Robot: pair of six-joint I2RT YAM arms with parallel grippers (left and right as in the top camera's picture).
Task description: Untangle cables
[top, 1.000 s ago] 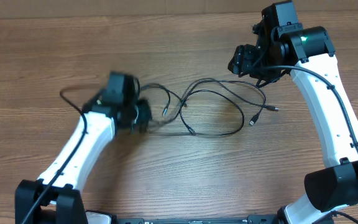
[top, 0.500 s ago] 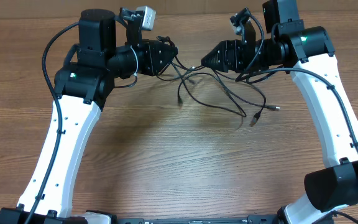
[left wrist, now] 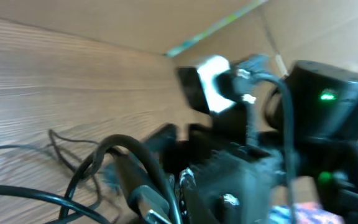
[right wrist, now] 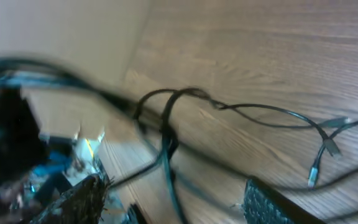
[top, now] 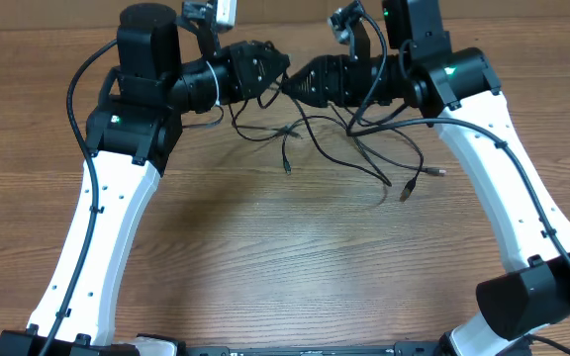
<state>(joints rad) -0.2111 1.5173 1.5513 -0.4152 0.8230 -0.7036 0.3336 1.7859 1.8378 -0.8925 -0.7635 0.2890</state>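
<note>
I will raise my left gripper away from the right gripper, then lower it and release the tangled hanging cords on the tabletop below.
The cables (top: 364, 148) are thin black cords. They hang in a tangle from my left gripper (top: 277, 73), which is shut on them and holds them above the wooden table at the back middle. Loose ends with plugs (top: 405, 191) trail down to the right, and one plug (top: 287, 164) hangs in the middle. My right gripper (top: 297, 83) points left, tip to tip with the left one. In the right wrist view its fingers (right wrist: 263, 202) are spread wide and a strand (right wrist: 166, 149) runs between them. In the left wrist view a plug (left wrist: 151, 208) sits close to the camera, blurred.
The wooden table (top: 265, 257) lies below. A cardboard wall (left wrist: 135, 22) stands along the table's back edge. Both white arms arch in from the front corners, and the thick black arm wire (top: 77, 84) loops out at the left.
My left arm swung up from the table's left middle, lifting the cables to the back. My right gripper turned and moved left to meet it, and the hanging strands rose.
</note>
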